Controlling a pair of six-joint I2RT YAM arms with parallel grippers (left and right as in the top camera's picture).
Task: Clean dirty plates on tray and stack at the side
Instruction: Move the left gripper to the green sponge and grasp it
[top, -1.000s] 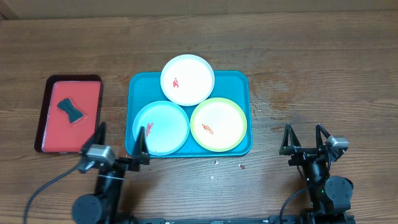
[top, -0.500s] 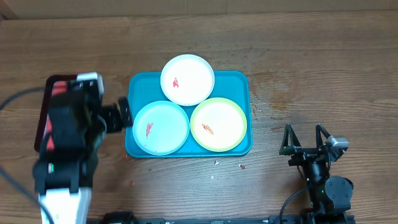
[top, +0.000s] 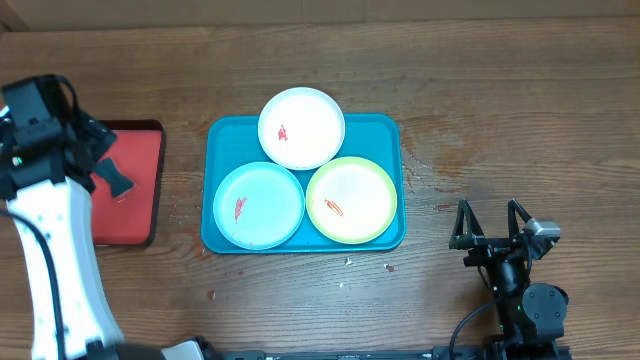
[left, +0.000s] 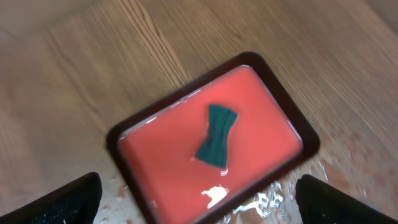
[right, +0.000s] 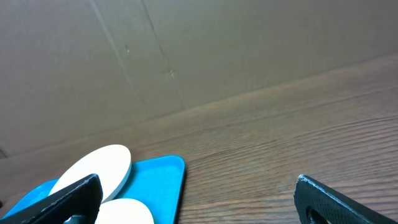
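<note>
The dark green sponge's middle (top: 113, 177) (left: 217, 135) is the slimmest part of its bow shape. My left gripper will go down into the red tray next, with its fingers on both sides of that middle.
The teal tray (top: 382, 136) lies mid-table and holds three plates, each with a red smear: white (top: 301, 127) at the back, light blue (top: 258, 205) front left, yellow-green (top: 351, 200) front right. My left gripper (top: 92, 145) is open and empty, raised over the red tray at the far left, well away from the plates; its fingertips (left: 199, 199) frame that tray in the left wrist view. My right gripper (top: 488, 222) is open and empty, resting right of the teal tray. The right wrist view (right: 199, 199) shows the teal tray's corner (right: 163, 177) and the white plate (right: 93, 167).
A red tray with a dark rim (top: 140, 195) lies left of the teal tray, partly hidden by my left arm. A dark green bow-shaped sponge (left: 217, 135) lies in it (left: 155, 149). Small crumbs and red specks (top: 388, 267) dot the wood in front of the teal tray.
My left arm has swung from the table's front edge up and to the left, over the red tray. The right arm and the plates have not moved.
</note>
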